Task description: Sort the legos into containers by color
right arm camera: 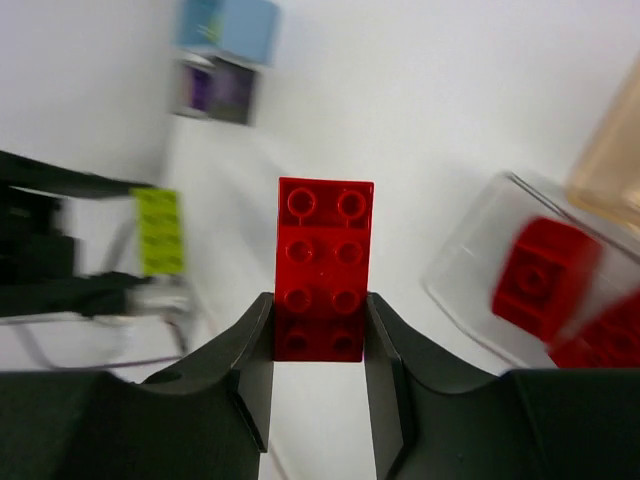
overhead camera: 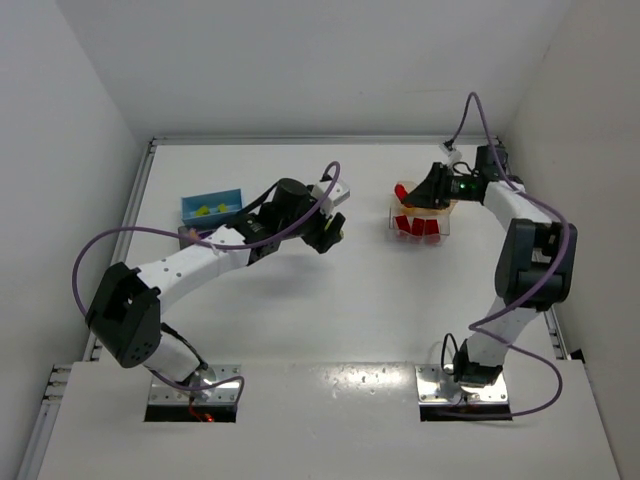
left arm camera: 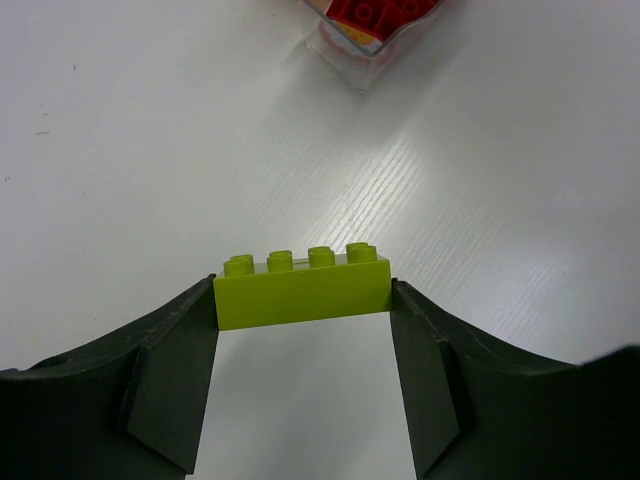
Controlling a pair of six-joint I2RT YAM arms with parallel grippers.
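Next, my right gripper swings back, fingers tilting down over the inside of the clear tub, and releases the long red lego, since red legos already lie there.
My left gripper (overhead camera: 326, 233) is shut on a lime green lego (left arm camera: 300, 288), gripped by its two ends above the bare table. My right gripper (overhead camera: 408, 193) is shut on a long red lego (right arm camera: 324, 262), held just left of the clear tub (overhead camera: 392, 216). That tub holds several red legos (overhead camera: 418, 226), also visible in the right wrist view (right arm camera: 545, 275). At the left stands a blue tub (overhead camera: 186, 206) with lime green legos (overhead camera: 210, 209), and beside it a dark tub (overhead camera: 188, 237) with a purple lego (right arm camera: 212, 92) inside.
White walls close in the table on three sides. The clear tub's corner (left arm camera: 345, 62) lies ahead of the left gripper. The left arm stretches across the table's middle; the right arm reaches along the right side.
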